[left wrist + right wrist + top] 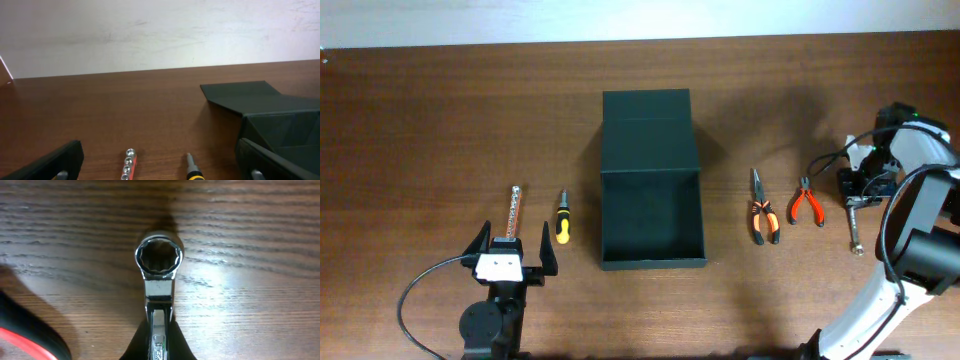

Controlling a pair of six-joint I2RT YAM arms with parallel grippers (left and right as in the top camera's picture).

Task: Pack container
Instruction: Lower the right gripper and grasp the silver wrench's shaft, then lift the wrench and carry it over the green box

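Observation:
My right gripper should next lift across left in the overhead view, beyond the pliers, and lower into the empty container to release the wrench (pixel 856 228).
The container (pixel 602 215) is a dark green-black box in the middle of the table, open, with its flap lid tipped back behind it. It also shows at the right of the left wrist view (pixel 250 95). My right gripper (pixel 856 198) is shut on the shank of a silver wrench (pixel 856 228). In the right wrist view the fingers (pixel 159 341) pinch the wrench (pixel 159 260) low over the wood. My left gripper (pixel 510 257) is open and empty, just short of a socket rail (pixel 514 212) and a yellow-black screwdriver (pixel 562 220). Both lie on the table beyond its fingertips (pixel 160 170).
Orange-black long-nose pliers (pixel 763 212) and red-handled pliers (pixel 807 204) lie between the container and the right gripper. A red handle (pixel 22 341) shows at the bottom left of the right wrist view. The socket rail (pixel 129 162) and the screwdriver (pixel 191 169) point away from the left gripper.

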